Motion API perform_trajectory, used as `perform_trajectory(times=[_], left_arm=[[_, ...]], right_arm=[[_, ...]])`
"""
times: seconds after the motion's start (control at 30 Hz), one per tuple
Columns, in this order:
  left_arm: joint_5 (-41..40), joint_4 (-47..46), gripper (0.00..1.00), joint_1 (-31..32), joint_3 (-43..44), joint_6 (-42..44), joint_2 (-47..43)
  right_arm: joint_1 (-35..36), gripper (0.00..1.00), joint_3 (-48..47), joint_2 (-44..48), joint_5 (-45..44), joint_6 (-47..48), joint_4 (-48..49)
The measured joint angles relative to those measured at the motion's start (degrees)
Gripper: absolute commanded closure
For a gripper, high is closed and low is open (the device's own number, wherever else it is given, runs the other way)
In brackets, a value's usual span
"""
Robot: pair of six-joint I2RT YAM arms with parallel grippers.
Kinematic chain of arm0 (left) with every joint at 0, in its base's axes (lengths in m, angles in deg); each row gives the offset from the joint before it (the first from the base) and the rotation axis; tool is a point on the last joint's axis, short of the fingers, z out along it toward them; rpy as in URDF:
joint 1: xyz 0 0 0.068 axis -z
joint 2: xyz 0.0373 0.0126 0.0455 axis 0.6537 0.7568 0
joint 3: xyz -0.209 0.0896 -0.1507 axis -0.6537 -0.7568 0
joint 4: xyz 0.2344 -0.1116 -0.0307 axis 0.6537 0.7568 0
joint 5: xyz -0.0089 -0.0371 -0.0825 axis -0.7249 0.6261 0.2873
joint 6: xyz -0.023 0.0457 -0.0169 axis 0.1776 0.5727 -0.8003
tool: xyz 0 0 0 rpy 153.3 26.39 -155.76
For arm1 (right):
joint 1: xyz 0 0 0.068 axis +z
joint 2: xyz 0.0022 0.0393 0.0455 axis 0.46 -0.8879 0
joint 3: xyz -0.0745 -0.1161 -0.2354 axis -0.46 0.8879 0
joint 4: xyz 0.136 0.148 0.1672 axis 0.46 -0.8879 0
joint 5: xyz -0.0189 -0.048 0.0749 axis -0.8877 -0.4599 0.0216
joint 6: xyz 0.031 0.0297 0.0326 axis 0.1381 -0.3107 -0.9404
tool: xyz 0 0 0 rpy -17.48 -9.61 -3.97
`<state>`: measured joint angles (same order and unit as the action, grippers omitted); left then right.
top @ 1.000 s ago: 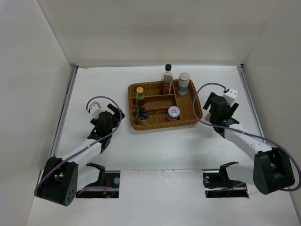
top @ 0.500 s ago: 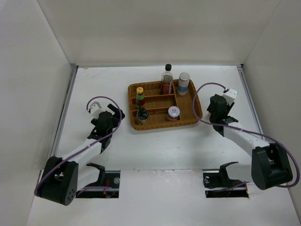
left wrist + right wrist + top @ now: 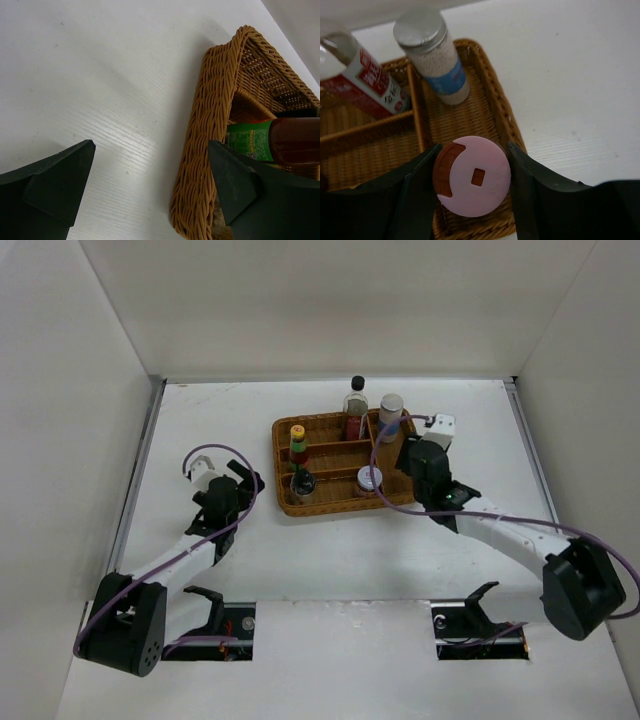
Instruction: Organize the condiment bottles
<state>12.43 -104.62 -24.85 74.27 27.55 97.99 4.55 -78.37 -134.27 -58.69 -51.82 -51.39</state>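
Observation:
I should lower my right gripper and release the pink-capped shaker point(image 3: 475, 192) below, on the bare bottom of the tray's section, at the empty spot in front of the jar.
The condiment bottles stand in the brown wicker tray point(image 3: 345, 506). A tall dark black-capped bottle point(image 3: 355, 408) and a silver-capped blue-label jar point(image 3: 390, 416) are at the back. At the left are a yellow-capped red-green bottle point(image 3: 298, 445) and a small dark one point(image 3: 303, 483). My right gripper point(image 3: 474, 150) reaches over the tray's front right compartment, shut on the pink-capped shaker point(image 3: 475, 192), one finger touching each side of the cap. The jar point(image 3: 435, 57) stands just beyond it. My left gripper point(image 3: 151, 145) is open beside the tray's left wall point(image 3: 205, 125), holding nothing.
White walls enclose the white table on three sides. The tray's dividers point(image 3: 417, 115) separate the shaker's compartment from the middle ones. A green-labelled bottle point(image 3: 270, 140) shows just inside the tray wall, near my left gripper's right finger.
My right arm has swung left from beside the tray to over its front right compartment, and its jaws have closed on the pink-capped shaker. The left arm has not moved.

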Motion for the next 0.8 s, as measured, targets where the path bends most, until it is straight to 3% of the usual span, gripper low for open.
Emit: perform_trajectory(times=[0.3,0.63,0.8], left_arm=[[0.85,0.04,0.00,-0.57,0.00,-0.20,-0.02],[1.18,1.44,0.00,-2.12,0.00,-0.24,0.00],[1.49,1.49,0.00,-2.47,0.00,-0.22,0.02]], right_arm=[[2.27,0.46,0.02,-10.82,2.62,-1.64,-0.09],[2.27,0.00,0.46,-11.06,2.89,-2.86,1.53],[1.70,0.00,1.97,-4.57,2.89,-2.91,1.16]])
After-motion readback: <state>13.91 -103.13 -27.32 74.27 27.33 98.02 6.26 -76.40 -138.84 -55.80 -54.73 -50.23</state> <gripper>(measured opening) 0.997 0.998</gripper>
